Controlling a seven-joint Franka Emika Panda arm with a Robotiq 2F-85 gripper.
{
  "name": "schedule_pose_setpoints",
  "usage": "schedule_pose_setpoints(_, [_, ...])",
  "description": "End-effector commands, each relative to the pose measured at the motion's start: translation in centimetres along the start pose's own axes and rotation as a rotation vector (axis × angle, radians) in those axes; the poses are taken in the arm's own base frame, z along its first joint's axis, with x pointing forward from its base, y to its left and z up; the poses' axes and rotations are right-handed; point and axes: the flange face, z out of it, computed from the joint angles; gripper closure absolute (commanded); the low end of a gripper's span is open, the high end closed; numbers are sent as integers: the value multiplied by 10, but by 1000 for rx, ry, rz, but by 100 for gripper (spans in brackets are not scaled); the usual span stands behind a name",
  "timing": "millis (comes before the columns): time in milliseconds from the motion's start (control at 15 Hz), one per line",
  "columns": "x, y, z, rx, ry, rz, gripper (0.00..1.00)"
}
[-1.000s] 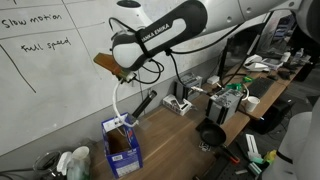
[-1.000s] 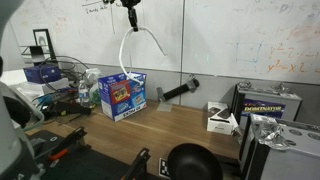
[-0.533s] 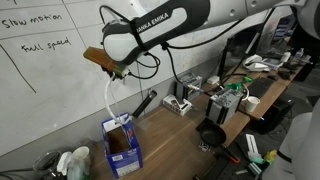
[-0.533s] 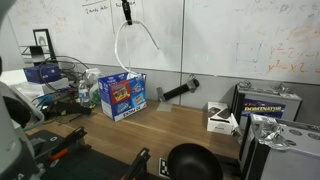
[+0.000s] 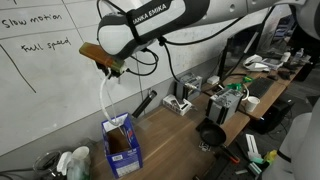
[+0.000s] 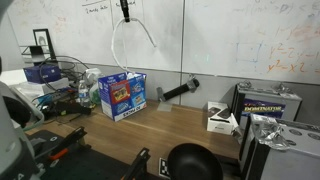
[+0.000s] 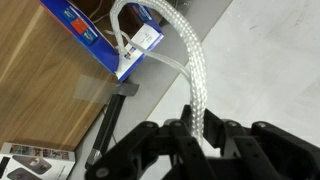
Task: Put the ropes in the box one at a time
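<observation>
Much of the rope's loop hangs outside the blue box, so next I need to lower my gripper toward the open top of the box below it and let go of the rope.
My gripper point(image 5: 113, 70) is shut on a white braided rope point(image 5: 105, 95) and holds it high above the blue box point(image 5: 123, 145). The rope hangs in a loop, with its lower end reaching into the box. In an exterior view the rope point(image 6: 118, 45) arcs down from the gripper point(image 6: 126, 16) to the box point(image 6: 124, 94). In the wrist view the rope point(image 7: 185, 60) runs from between the fingers point(image 7: 195, 130) down to the box point(image 7: 105, 45). I see no other loose rope on the table.
A whiteboard wall stands right behind the box. A black cylinder point(image 5: 146, 103) slants against the wall at the back of the wooden table point(image 5: 170, 145). Grey electronic units point(image 5: 230, 100), a black round object point(image 5: 210, 133) and cables crowd the table's far side. Clutter point(image 6: 55, 80) sits beside the box.
The gripper has risen and moved sideways toward the whiteboard, drawing the rope up so its loop hangs higher over the box.
</observation>
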Motion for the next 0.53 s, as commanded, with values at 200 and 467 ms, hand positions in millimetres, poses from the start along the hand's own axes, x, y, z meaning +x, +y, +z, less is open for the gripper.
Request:
schedule_pose_setpoints(200, [-14,-5,21,16,-62,-75,95])
schedule_pose_setpoints(467, [-37,-6,37,17,-118,-151,95])
